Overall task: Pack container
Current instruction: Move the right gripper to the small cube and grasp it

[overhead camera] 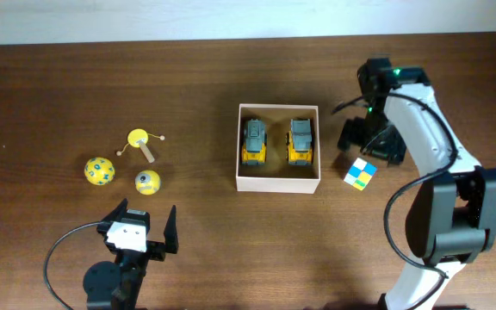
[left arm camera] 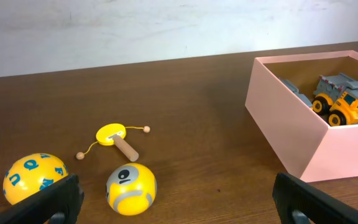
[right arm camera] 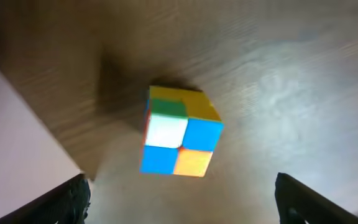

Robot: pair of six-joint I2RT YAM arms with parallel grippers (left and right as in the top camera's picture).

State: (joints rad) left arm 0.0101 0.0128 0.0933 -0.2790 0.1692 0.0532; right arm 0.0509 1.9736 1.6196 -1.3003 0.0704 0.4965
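I will next lower my right gripper with open fingers around the coloured puzzle cube (overhead camera: 360,173) (right arm camera: 179,132) below it, since bare tabletop leaves room on both sides.
The container (overhead camera: 278,183) is a square pink box, tan inside, at the table's middle; it shows at the right of the left wrist view (left arm camera: 291,134) and at the left of the right wrist view (right arm camera: 11,137). Two yellow toy trucks (overhead camera: 255,141) (overhead camera: 300,141) lie in it. A coloured puzzle cube (overhead camera: 360,173) lies on the table just right of the box. My right gripper (overhead camera: 370,143) is open above it, the cube (right arm camera: 179,132) ahead of its fingers. My left gripper (overhead camera: 145,226) is open and empty at the front left.
At the left lie a yellow ball with blue marks (overhead camera: 99,170), a yellow-and-grey ball (overhead camera: 147,182) and a small yellow drum toy with a wooden handle (overhead camera: 141,142). They also show in the left wrist view: (left arm camera: 33,177), (left arm camera: 131,188), (left arm camera: 117,138).
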